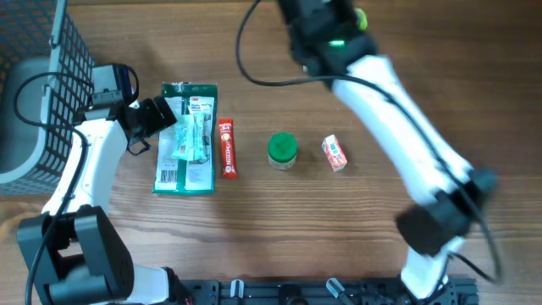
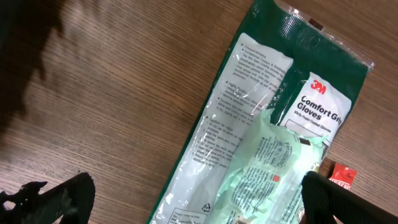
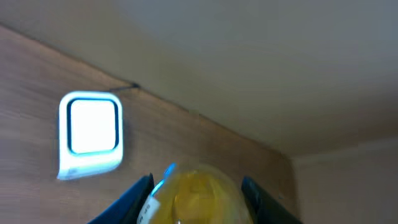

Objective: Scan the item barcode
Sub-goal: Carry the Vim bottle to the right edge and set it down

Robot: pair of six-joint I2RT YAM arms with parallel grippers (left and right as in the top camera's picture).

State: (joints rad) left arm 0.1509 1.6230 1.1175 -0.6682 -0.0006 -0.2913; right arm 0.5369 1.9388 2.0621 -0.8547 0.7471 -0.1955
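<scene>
The item will be released on the open tabletop, clear of the orange-and-white box. I will swing my right gripper back, to the right in the overhead view, and down.
A rounded yellow item [image 3: 196, 198] with a white label at its left side sits between the dark fingers of my right gripper [image 3: 196, 186], which is shut on it. In that view a white scanner [image 3: 91, 134] with a bright square window faces it from the upper left. In the overhead view the right arm reaches to the top edge, where a yellow-green bit of the item [image 1: 362, 17] shows. My left gripper [image 2: 196, 196] hangs open over a green pack of gloves [image 2: 273, 124], one finger on each side. The same pack [image 1: 186, 138] lies flat on the table.
A red tube [image 1: 227, 147], a green-lidded jar [image 1: 282, 150] and a small orange-and-white box [image 1: 334, 153] lie in a row right of the gloves. A grey wire basket [image 1: 51, 76] stands at the far left edge.
</scene>
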